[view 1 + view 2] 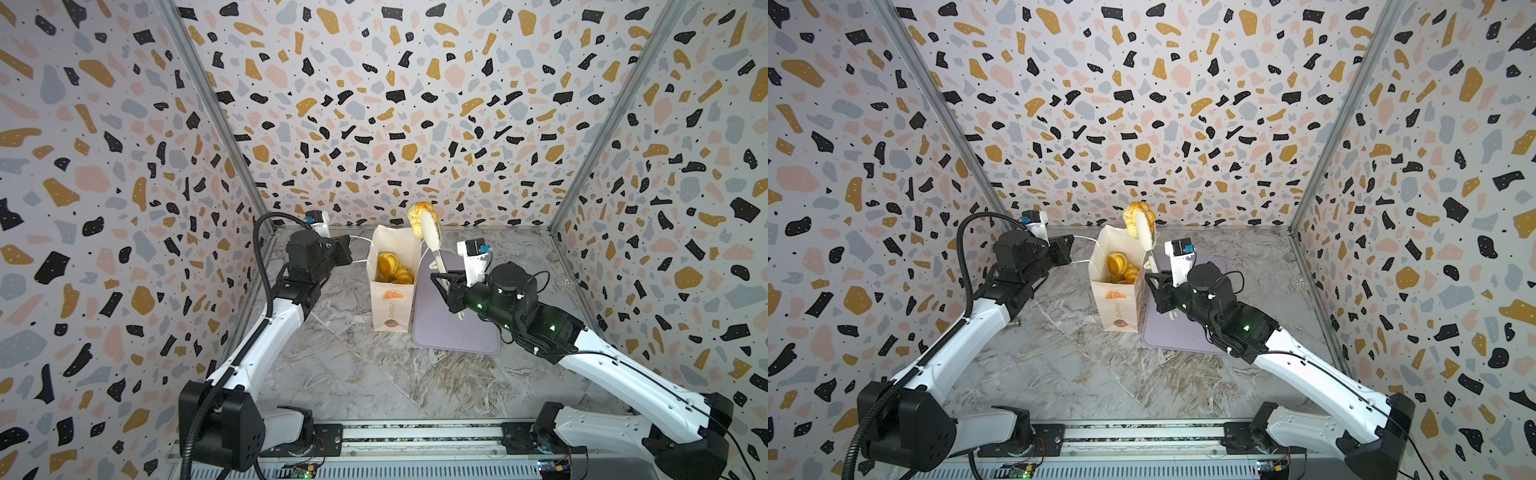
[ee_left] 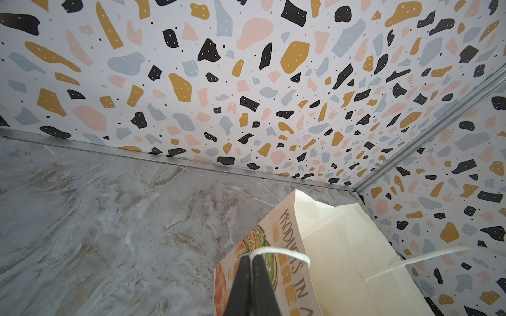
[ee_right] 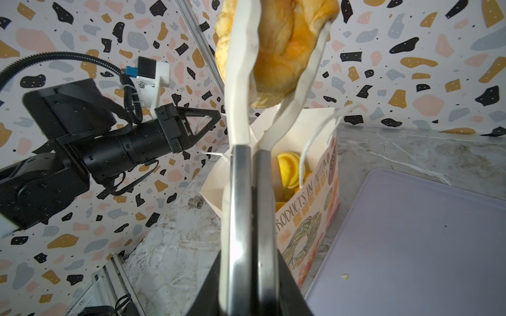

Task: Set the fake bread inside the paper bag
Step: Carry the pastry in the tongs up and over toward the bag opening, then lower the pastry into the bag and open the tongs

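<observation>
The robot's right gripper should take the bread across, off the bag's far rim, and let it go at the bag's opening [image 1: 396, 256] [image 3: 294, 144], beside the right gripper, toward the left gripper.
The cream-white paper bag [image 1: 390, 303] [image 1: 1115, 305] stands upright and open near the back of the marble table. Several golden fake breads [image 1: 390, 266] [image 1: 1119, 266] [image 3: 287, 169] lie inside it. My left gripper [image 1: 350, 250] [image 1: 1070, 249] [image 2: 251, 260] is shut on the bag's white string handle [image 2: 273, 250], left of the bag's mouth. My right gripper [image 1: 440, 282] [image 1: 1156, 286] [image 3: 249, 262] is shut on white-tipped metal tongs [image 1: 432, 241] [image 3: 241, 177]. The tongs pinch a plaited golden fake bread [image 1: 417, 214] [image 1: 1136, 214] [image 3: 290, 49] above the bag's far right rim.
A flat lilac tray [image 1: 453, 332] [image 1: 1179, 336] [image 3: 410, 246] lies right of the bag, under my right gripper, with one crumb [image 3: 345, 276] on it. Terrazzo-print walls close the back and both sides. A small metal stud [image 3: 195, 202] sits on the table left of the bag.
</observation>
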Available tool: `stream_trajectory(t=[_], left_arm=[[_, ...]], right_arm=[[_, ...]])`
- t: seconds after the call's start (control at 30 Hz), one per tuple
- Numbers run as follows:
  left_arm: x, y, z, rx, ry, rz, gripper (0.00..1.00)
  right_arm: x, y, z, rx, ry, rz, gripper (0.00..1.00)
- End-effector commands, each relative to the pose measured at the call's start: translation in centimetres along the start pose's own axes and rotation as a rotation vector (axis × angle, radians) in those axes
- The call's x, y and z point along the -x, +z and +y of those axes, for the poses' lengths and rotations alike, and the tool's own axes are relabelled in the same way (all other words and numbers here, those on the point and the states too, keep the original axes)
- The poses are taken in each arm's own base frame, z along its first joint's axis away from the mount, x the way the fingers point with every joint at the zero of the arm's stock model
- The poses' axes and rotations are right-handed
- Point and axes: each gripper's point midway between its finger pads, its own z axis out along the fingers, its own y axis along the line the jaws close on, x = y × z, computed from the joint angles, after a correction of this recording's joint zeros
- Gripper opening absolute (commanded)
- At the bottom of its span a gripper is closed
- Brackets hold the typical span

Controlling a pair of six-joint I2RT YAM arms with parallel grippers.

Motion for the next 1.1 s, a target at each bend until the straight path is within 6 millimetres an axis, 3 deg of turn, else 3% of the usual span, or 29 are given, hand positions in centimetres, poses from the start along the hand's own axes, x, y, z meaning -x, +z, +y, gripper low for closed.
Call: stream_trajectory(t=[0.0,0.17,0.47,0.67,1.07], left_arm=[[1.1,-0.7,-1.0,-0.034,0.013,-0.040,0.00],[1.1,-0.7,-1.1,-0.035,0.014,-0.041,0.00],[1.3,-0.9,-1.3,-0.043,0.013,-0.046,0.00],[1.4,-1.0,-1.3,-0.044,0.014,-0.051,0.00],[1.4,-1.0,-1.3,-0.044,0.011,-0.050,0.00]], right_arm=[[3.9,-1.0,2.0,0.023,-0.030,-0.108,0.19],[3.6,0.2,3.8,0.046,-0.059,-0.080,0.20],[1.5,2.8,5.2,-0.009,-0.137,0.023,0.20],[0.2,3.9,4.6,-0.052,-0.151,0.081,0.20],[-1.7,4.0,2.5,-0.147,-0.177,0.149,0.21]])
